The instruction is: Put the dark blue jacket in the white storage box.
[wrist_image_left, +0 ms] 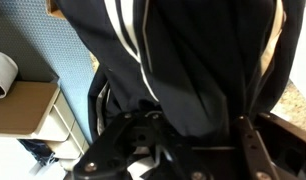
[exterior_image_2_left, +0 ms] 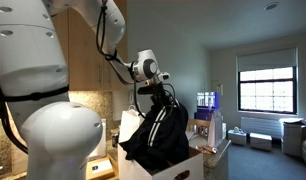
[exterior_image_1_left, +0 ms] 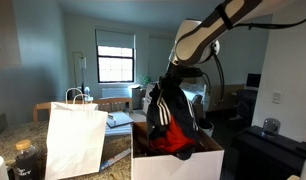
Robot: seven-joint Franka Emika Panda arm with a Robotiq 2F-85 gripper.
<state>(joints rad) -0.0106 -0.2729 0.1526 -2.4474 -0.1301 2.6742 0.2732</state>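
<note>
I will lower the bunched top of the jacket [exterior_image_1_left: 172,118] into the white storage box and let it go, since the box's opening is below my gripper.
The dark blue jacket [exterior_image_1_left: 172,118] hangs limp from my gripper [exterior_image_1_left: 171,80], with white stripes and a red-orange lower part sinking into the white storage box [exterior_image_1_left: 183,165]. It also shows in an exterior view [exterior_image_2_left: 158,132] draped down over the box [exterior_image_2_left: 183,168]. My gripper [exterior_image_2_left: 158,92] is shut on the jacket's top, directly above the box. In the wrist view the jacket [wrist_image_left: 183,60] fills the frame between the gripper's fingers [wrist_image_left: 193,135], with a white stripe running down it.
A tall white paper shopping bag [exterior_image_1_left: 75,140] stands beside the box. A table with items [exterior_image_1_left: 118,120] lies behind. A dark object [exterior_image_1_left: 268,150] stands on the other side of the box. A window [exterior_image_2_left: 265,90] is at the far wall.
</note>
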